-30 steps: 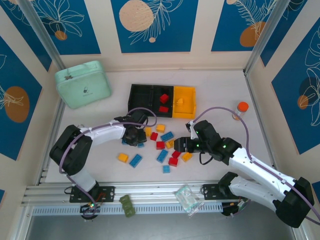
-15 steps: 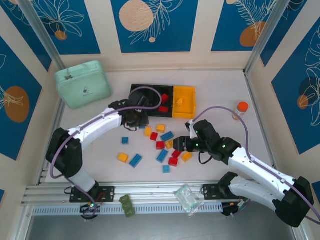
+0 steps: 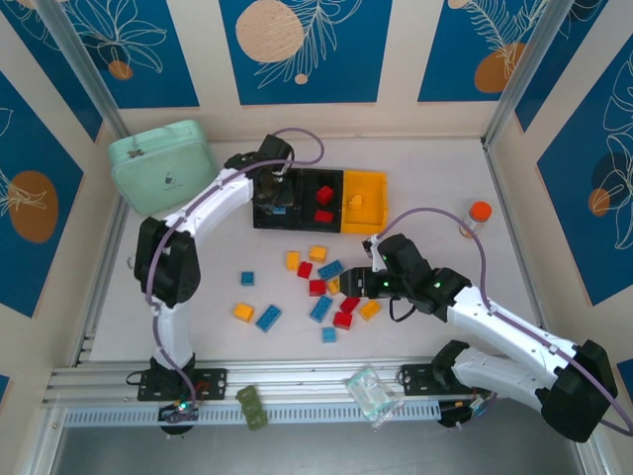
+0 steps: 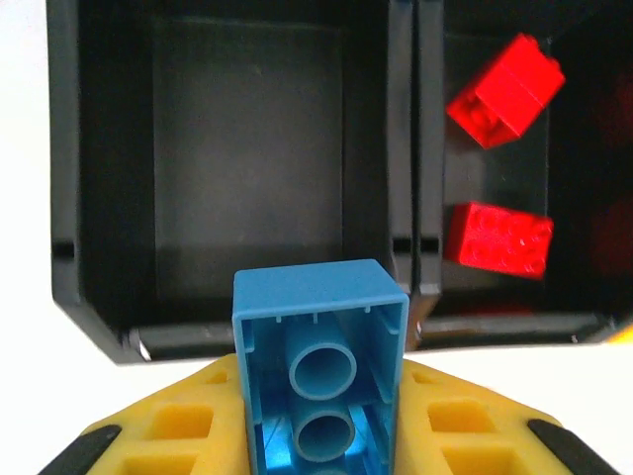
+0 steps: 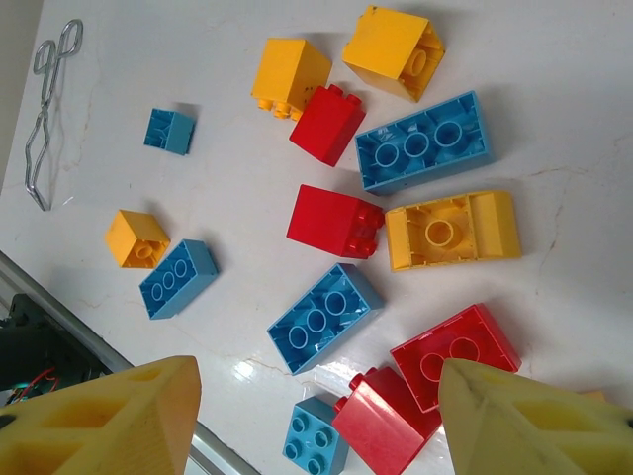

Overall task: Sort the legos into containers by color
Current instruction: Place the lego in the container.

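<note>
The neighbouring black container already holds red legos, so next my left gripper needs to move down into the empty black container (image 3: 288, 198) (image 4: 247, 158) below and release the blue lego there.
My left gripper (image 3: 277, 201) hovers over the leftmost black container (image 4: 247, 168), shut on a blue lego (image 4: 318, 366) whose hollow underside faces the wrist camera. That container looks empty. The middle black container (image 3: 322, 184) holds two red legos (image 4: 504, 89) (image 4: 499, 237). A yellow lego (image 3: 356, 201) lies in the yellow container (image 3: 371, 186). Several blue, red and yellow legos (image 3: 321, 287) lie loose on the table. My right gripper (image 5: 321, 416) hangs open above them, over a long blue lego (image 5: 324, 317) and a red lego (image 5: 455, 356).
A mint-green lidded case (image 3: 163, 166) stands at the back left. An orange-capped bottle (image 3: 479, 214) is at the right. A dark green brick (image 3: 253, 407) and a clear plastic piece (image 3: 371, 393) rest on the front rail. Metal tongs (image 5: 45, 109) lie left of the pile.
My left arm has carried the blue lego from the loose pile up and back to above the leftmost black container. The right arm has barely shifted.
</note>
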Available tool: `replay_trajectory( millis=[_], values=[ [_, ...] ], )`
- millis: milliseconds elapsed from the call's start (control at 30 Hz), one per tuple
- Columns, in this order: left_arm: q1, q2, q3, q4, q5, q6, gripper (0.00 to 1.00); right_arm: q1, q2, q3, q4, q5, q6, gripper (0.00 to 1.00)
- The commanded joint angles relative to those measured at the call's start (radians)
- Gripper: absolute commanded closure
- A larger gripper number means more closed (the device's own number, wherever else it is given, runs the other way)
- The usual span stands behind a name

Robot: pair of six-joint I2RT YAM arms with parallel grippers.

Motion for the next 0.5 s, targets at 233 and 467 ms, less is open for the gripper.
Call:
replay_trajectory(
  millis=[233, 467],
  values=[
    [0.053, 0.232, 0.25, -0.097, -0.033, 0.078, 0.8, 0.004, 0.027, 0.032, 0.003, 0.013, 0.013, 0.35],
    [0.063, 0.311, 0.298, -0.096, -0.017, 0.066, 0.78, 0.003, 0.043, 0.039, 0.003, 0.016, 0.008, 0.35]
  ],
)
